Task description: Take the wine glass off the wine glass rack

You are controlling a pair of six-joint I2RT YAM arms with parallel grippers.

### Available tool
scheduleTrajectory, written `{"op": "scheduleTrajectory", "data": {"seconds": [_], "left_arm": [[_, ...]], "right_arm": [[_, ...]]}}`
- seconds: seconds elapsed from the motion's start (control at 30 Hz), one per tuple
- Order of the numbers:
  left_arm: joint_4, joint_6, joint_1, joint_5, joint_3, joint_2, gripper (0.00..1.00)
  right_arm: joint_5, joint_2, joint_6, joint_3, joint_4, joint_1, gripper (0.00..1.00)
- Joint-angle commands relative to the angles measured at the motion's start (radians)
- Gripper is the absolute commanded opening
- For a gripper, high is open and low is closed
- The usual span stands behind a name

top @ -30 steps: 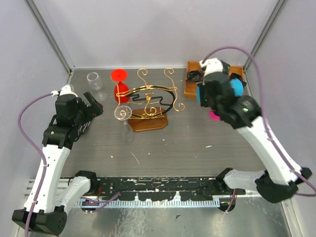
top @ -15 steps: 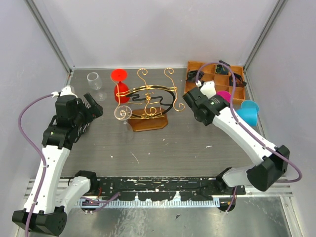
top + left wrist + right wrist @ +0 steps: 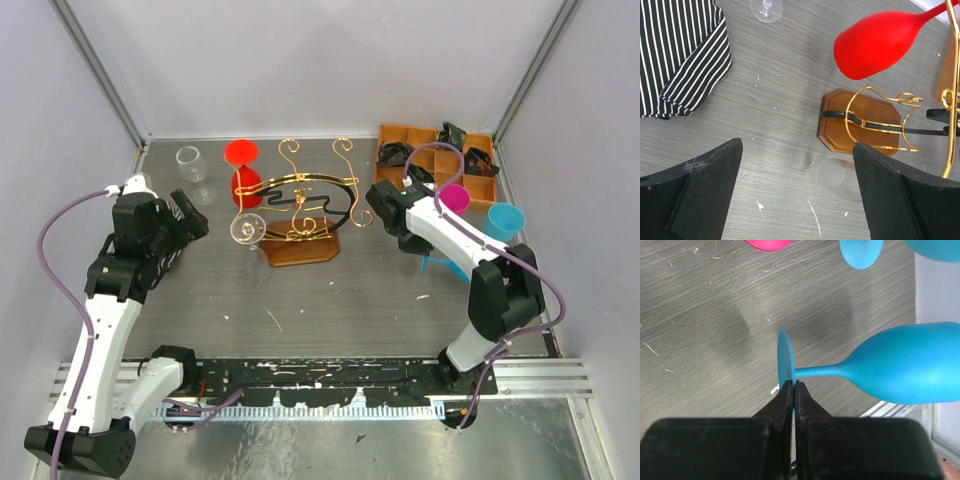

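Observation:
I need to lower my right gripper next and move slightly toward the rack (image 3: 300, 200) to set the blue glass's foot on bare table, as it's still in midair.
The gold wire wine glass rack (image 3: 300, 200) stands on its brown wooden base (image 3: 837, 125) at mid-table. A red wine glass (image 3: 245, 183) and a clear wine glass (image 3: 247, 230) hang at its left side; the red bowl (image 3: 875, 42) shows in the left wrist view. My left gripper (image 3: 188, 215) is open and empty (image 3: 797, 185), left of the rack. My right gripper (image 3: 794, 385) is shut on the foot disc of a blue wine glass (image 3: 905, 367), held sideways above the table right of the rack, largely hidden under the arm (image 3: 440, 263).
A pink glass (image 3: 455, 197) and another blue glass (image 3: 505, 220) sit right of the rack. An orange-brown compartmented tray (image 3: 395, 150) is at the back right. A clear glass (image 3: 190, 163) stands at the back left. A striped cloth (image 3: 680, 55) lies by my left gripper.
My right arm has swung from beside the tray toward the near right, carrying the blue wine glass and folding back on itself. The left arm has not moved.

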State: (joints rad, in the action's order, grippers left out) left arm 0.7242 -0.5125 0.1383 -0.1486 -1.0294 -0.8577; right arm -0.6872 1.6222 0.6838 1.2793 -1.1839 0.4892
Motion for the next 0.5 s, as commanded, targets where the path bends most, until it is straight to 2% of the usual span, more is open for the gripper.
{"op": "scheduleTrajectory", "data": {"seconds": [0.0, 0.47], "left_arm": [[0.007, 0.021, 0.001, -0.007, -0.01, 0.014, 0.98], [0.0, 0.033, 0.0, 0.003, 0.01, 0.009, 0.98]], "right_arm": [[0.067, 0.023, 0.073, 0.017, 0.047, -0.04, 0.0], [-0.039, 0.32, 0.226, 0.082, -0.048, -0.055, 0.0]]}}
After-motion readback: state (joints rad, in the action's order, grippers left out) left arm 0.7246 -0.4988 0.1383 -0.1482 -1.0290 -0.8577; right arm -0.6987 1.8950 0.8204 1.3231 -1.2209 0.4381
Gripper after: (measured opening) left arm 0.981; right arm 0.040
